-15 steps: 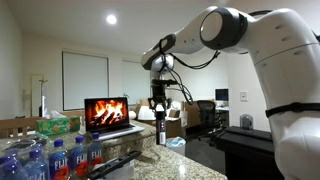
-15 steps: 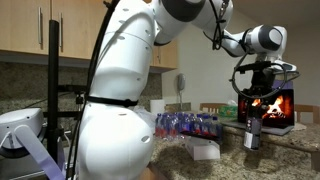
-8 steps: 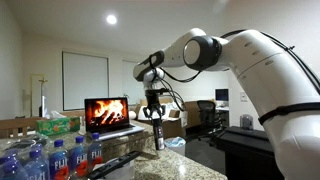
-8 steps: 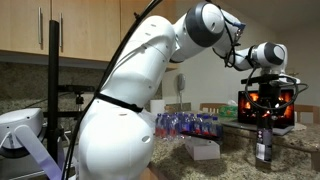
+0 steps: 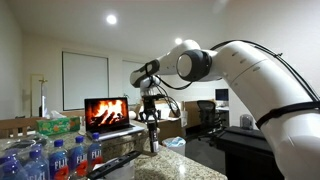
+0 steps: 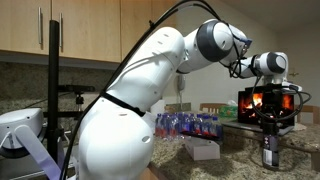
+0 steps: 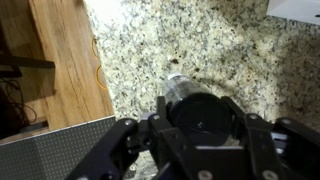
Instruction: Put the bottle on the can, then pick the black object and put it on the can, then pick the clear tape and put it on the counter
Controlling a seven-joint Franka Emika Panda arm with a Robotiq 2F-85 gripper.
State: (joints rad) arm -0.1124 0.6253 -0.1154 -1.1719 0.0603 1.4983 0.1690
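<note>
My gripper moves down and back next and releases the bottle upright, since the clear patch of granite counter lies below my gripper and slightly back.
My gripper (image 5: 151,122) is shut on the slim dark bottle (image 5: 153,141) and holds it upright just over the granite counter (image 5: 185,168). Both also show in an exterior view, the gripper (image 6: 270,126) above the bottle (image 6: 268,152). In the wrist view the bottle's round dark top (image 7: 196,117) sits between my fingers (image 7: 196,135), with speckled counter (image 7: 200,45) below. A flat black bar (image 5: 117,161) lies at the counter's near edge by the water bottles. A small whitish thing (image 5: 172,144) beside the bottle may be the tape. I cannot make out the can.
An open laptop (image 5: 107,114) showing a fire stands behind the bottle and also shows in an exterior view (image 6: 266,106). Several blue-labelled water bottles (image 5: 62,157) crowd one end of the counter. A white box (image 6: 205,149) lies on it. A wooden floor (image 7: 65,60) lies beyond the counter edge.
The arm has swung along the counter with the bottle in its grip and has lowered it closer to the granite surface.
</note>
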